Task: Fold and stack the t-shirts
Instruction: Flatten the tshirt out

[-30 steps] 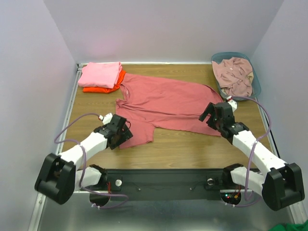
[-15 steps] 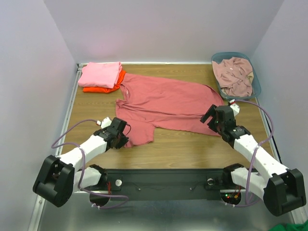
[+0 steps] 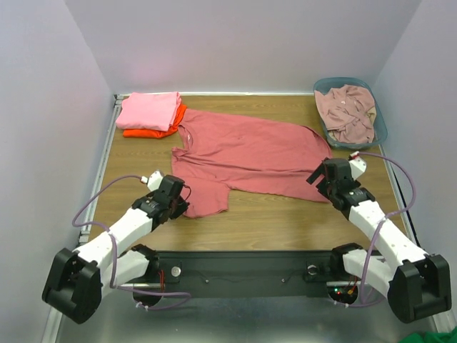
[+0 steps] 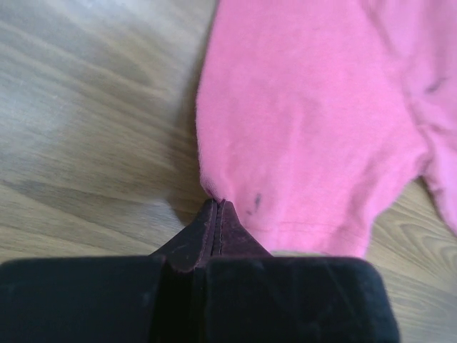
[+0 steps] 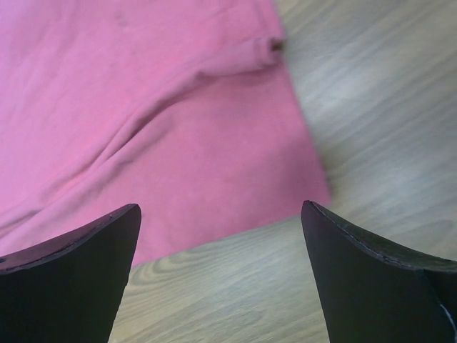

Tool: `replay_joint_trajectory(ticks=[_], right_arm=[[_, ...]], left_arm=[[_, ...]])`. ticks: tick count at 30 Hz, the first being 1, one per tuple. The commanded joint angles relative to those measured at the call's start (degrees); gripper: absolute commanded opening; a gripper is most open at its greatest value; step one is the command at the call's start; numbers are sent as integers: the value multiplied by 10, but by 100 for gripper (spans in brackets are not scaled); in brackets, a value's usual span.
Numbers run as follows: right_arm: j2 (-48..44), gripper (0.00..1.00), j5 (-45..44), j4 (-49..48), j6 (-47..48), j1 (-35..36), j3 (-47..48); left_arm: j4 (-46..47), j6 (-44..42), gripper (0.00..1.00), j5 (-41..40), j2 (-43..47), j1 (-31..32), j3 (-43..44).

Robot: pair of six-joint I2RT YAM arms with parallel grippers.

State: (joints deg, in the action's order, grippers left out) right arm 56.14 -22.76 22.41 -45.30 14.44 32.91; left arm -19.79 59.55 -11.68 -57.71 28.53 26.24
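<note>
The shirt's near hem corner (image 3: pixel 325 198) (image 5: pixel 315 186) is below, toward the right in the wrist view. My right gripper should next go down and sideways onto that corner.
A coral-red t-shirt (image 3: pixel 250 153) lies spread flat across the wooden table. My left gripper (image 3: pixel 180 207) is at the near left sleeve, its jaws pressed together on the sleeve's corner edge (image 4: pixel 214 196); the cloth (image 4: pixel 307 121) puckers into the tips (image 4: pixel 218 204). My right gripper (image 3: pixel 318 179) hovers open over the shirt's near right corner (image 5: pixel 143 107), bare wood showing between its fingertips (image 5: pixel 221 214). A folded bright pink t-shirt (image 3: pixel 148 111) rests on a folded orange one (image 3: pixel 146 133) at the back left. A pale dusty-pink t-shirt (image 3: pixel 348 111) lies crumpled in the basket.
The blue-grey plastic basket (image 3: pixel 382 128) stands at the back right corner. Walls close in the table on the left, back and right. A metal rail with the arm bases (image 3: pixel 243 271) runs along the near edge.
My left gripper has shut on the sleeve corner and its arm has shifted slightly to the left. My right gripper, still open, has moved right and nearer, to the shirt's corner.
</note>
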Motion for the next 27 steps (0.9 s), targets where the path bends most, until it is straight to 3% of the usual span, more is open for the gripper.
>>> replay_joint_trajectory(ticks=[1,2,5,13,16,19,24,27], right_arm=[[-15,100,-75,51,-14,-61,-1],[-6,100,-63,51,-3,-106,-2],[22,100,-19,49,17,-150,-1],[85,90,75,-3,28,-157,0],[107,83,76,-16,27,-157,-1],[143,66,94,-22,24,-157,-6],[181,56,130,-54,19,-157,-23],[199,42,169,-86,7,-156,-35]], left_arm=[[18,-37,0,-31,63,3,6],[18,-43,0,-42,83,3,7],[12,-52,0,-53,107,3,9],[22,-65,0,-48,137,3,8],[23,-66,0,-48,145,3,7],[24,-69,0,-50,154,3,5],[15,-66,0,-60,159,3,7],[19,-59,0,-69,158,3,2]])
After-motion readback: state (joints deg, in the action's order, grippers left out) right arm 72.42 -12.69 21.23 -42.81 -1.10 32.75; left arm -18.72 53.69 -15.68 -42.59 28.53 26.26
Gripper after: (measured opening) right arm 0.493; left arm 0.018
